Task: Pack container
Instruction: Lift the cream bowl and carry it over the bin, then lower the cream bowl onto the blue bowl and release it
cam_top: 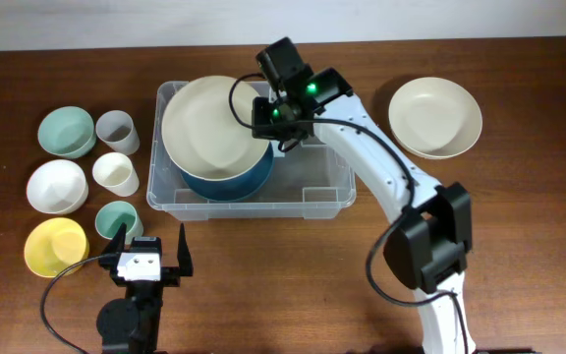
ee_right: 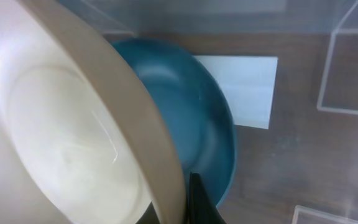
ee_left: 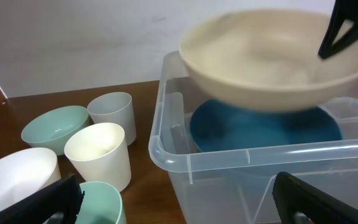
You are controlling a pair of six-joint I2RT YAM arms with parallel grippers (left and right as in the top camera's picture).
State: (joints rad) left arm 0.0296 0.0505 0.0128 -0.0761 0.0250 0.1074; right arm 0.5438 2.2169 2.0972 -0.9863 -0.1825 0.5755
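The cream bowl should go down next with my right gripper until it sits in the dark blue bowl (cam_top: 239, 184) (ee_right: 197, 124), which stands open and empty below. My right gripper should then let go of the cream bowl's rim.
The clear plastic container (cam_top: 327, 187) stands mid-table, a dark blue bowl (cam_top: 239, 184) in its left half. It also shows in the left wrist view (ee_left: 229, 158) and the right wrist view (ee_right: 347, 74), with the white label (ee_right: 244, 87) on its base. My right gripper (cam_top: 268, 116) is shut on the rim of a large cream bowl (cam_top: 214, 123) and holds it over the blue bowl (ee_right: 197, 124). The cream bowl (ee_left: 272, 62) hangs above the container. My left gripper (cam_top: 151, 258) is open and empty near the front edge, left of the container.
Left of the container stand a teal bowl (cam_top: 66, 131), a grey cup (cam_top: 117, 131), a white bowl (cam_top: 56, 185), a cream cup (cam_top: 116, 173), a teal cup (cam_top: 118, 220) and a yellow bowl (cam_top: 55, 246). A cream bowl (cam_top: 435, 117) sits at the right.
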